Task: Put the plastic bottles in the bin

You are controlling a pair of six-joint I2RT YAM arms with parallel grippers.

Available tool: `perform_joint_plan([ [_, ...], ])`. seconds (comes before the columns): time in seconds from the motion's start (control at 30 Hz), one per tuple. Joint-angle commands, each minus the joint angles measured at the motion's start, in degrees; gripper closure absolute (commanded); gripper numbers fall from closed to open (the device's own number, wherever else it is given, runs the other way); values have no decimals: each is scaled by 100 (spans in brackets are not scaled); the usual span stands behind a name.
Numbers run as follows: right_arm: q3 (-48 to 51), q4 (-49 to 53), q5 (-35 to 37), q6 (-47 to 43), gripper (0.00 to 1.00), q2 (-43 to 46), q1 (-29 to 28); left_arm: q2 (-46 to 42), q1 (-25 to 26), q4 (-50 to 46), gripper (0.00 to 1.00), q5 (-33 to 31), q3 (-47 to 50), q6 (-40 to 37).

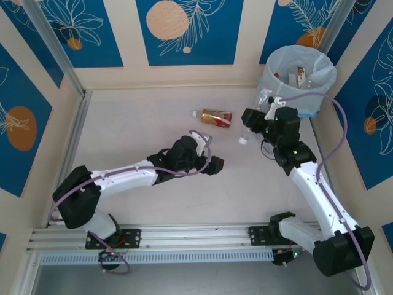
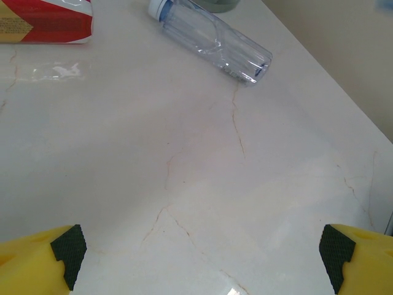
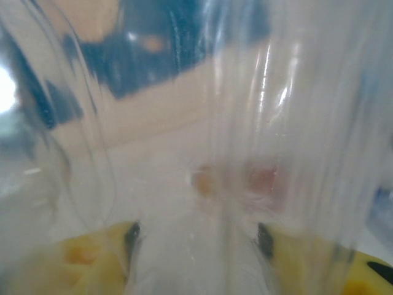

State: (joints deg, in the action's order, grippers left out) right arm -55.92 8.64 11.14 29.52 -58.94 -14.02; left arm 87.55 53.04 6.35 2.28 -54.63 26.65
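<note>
Next, my right gripper rises and swings outward over the bin's bagged opening (image 1: 291, 65) to release the clear bottle, as it still hangs outside the bin's rim.
The grey bin (image 1: 319, 101) with its pale bag stands at the back right, with a few bottles (image 1: 301, 75) inside. My right gripper (image 1: 268, 106) hovers by the bin's near-left rim, shut on a clear bottle (image 1: 264, 96). In the right wrist view that bottle (image 3: 202, 153) sits between the yellow fingers (image 3: 92, 258). A gold-and-red labelled bottle (image 1: 215, 117) lies mid-table, and an unlabelled clear bottle (image 1: 245, 133) lies right of it. My left gripper (image 1: 212, 152) is open over bare table, short of both. The left wrist view shows the clear bottle (image 2: 212, 40) and the red label (image 2: 46, 21) ahead of the open gripper (image 2: 199, 258).
Walls with blue panels close the table on three sides, and a metal rail (image 1: 67, 141) runs along the left. The right arm (image 1: 307, 178) reaches up the right side toward the bin. Bare marble table (image 1: 141, 129) lies left of the bottles.
</note>
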Motion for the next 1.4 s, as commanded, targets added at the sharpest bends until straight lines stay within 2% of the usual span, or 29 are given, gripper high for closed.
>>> perform_joint_plan([
  [0.0,-423,-733,993,-649,68,-174,19,-181,-3,-55,1,-130,107,-28],
  [0.07,-623,-1084,1196,-863,69,-392,196,-203,-3,-64,1,-139,114,-37],
  [0.23,-1268,-1801,1132,-995,68,-1138,738,-289,-4,-89,1,-232,154,-55],
  [0.4,-2201,-2153,1231,-1390,68,-1875,958,-395,-4,-142,1,-366,237,-34],
  [0.5,-2506,-2615,1551,-1829,68,-2351,1016,-417,-4,-126,1,-440,286,-11],
  [0.73,-3442,-3964,2183,-3506,68,-3726,1085,-370,-4,-290,1,-493,175,-56],
  [0.9,-4048,-3853,2115,-3743,67,-4394,1220,-388,-9,-334,1,-665,225,1],
  [1.2,-4131,-4192,2274,-4599,61,-5110,1165,-274,-12,-336,1,-663,175,121],
  [1.37,-4161,-3613,2399,-4108,58,-5255,1324,-248,-8,-343,1,-634,155,143],
])
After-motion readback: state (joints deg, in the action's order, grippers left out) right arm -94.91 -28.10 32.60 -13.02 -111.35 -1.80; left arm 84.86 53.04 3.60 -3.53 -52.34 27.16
